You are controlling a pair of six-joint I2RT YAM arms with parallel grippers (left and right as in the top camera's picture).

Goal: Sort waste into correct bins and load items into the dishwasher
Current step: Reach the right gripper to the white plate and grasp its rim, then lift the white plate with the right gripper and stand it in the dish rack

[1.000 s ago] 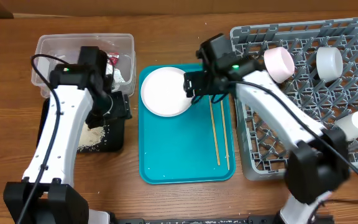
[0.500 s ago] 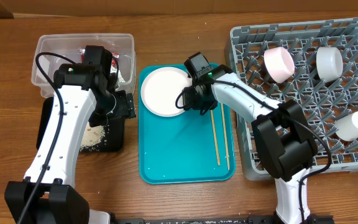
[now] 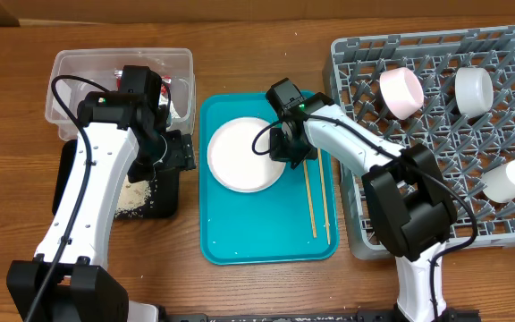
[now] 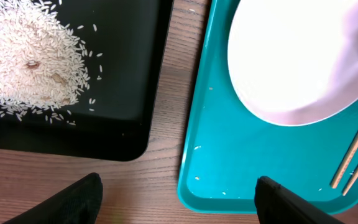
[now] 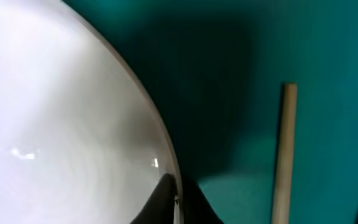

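Observation:
Empty rack slots by the pink bowl lie right of my right gripper in the overhead view, so I will lift across, lower the plate [image 3: 244,154] upright and release it.
A pale round plate [image 3: 244,154] lies on the teal tray [image 3: 266,241]. My right gripper [image 3: 284,152] is shut on its right rim; in the right wrist view the fingers pinch the plate [image 5: 61,124] edge at the right gripper [image 5: 176,200]. Two wooden chopsticks [image 3: 314,192] lie just right of the plate. My left gripper [image 4: 178,199] hangs open and empty over the bare wood between the black tray [image 4: 129,93] and the teal tray [image 4: 229,155]. Pale rice [image 4: 30,62] with small brown lumps is heaped in the black tray. The clear tub [image 3: 70,67] holds a napkin [image 3: 175,105] and a red wrapper [image 3: 161,87].
The grey dish rack [image 3: 356,206] fills the right side and holds a pink bowl [image 3: 401,91] and two white cups [image 3: 473,89] [image 3: 508,182]. The left arm stretches over the black tray and hides much of it from above.
My right gripper has gone from open to shut on the plate's rim, and the plate has slid towards the tray's front. The left gripper has opened slightly.

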